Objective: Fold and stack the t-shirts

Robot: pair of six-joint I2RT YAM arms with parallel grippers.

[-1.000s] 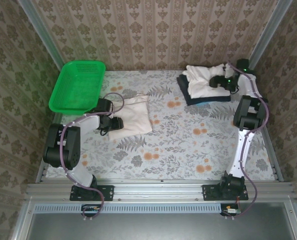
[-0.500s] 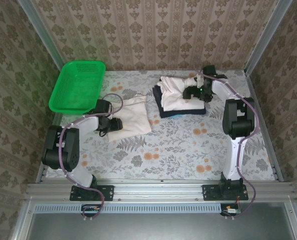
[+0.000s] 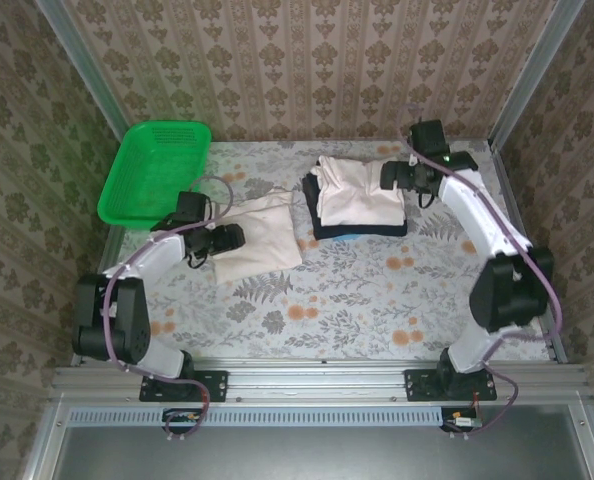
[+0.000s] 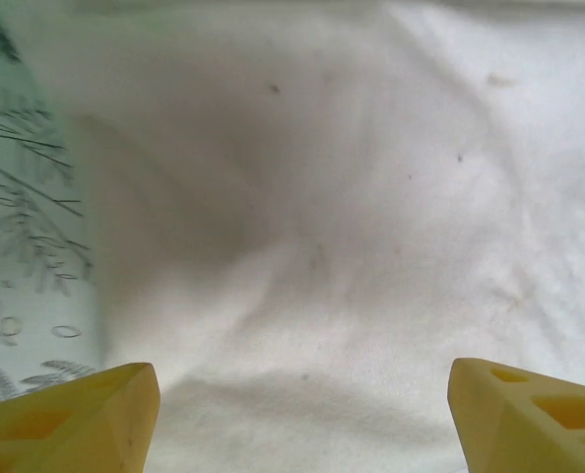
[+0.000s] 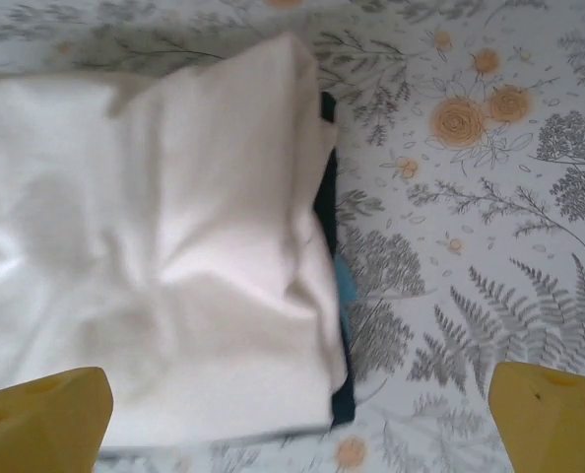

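Observation:
I should next move my right gripper over the stack and down to grip the cream-white t-shirt's stack-side edge; my left gripper is already at the opposite edge.
A folded cream-white t-shirt lies left of the table's middle. My left gripper is open at its left edge. In the left wrist view its yellow fingertips stand wide apart low over the cream cloth, with nothing pinched. Mid-back lies a stack: a cream t-shirt on a dark navy one. My right gripper is open at the stack's right edge. The right wrist view shows the cream shirt over the navy edge, between spread yellow fingertips.
A green mesh basket sits at the back left, close to my left arm. A bit of blue cloth pokes out under the stack. The flowered tablecloth runs to the patterned walls and the metal front rail.
The right arm slid the stack left from the back right corner towards the middle, then drew back to its right edge. The left gripper's jaws spread wider over the cream shirt.

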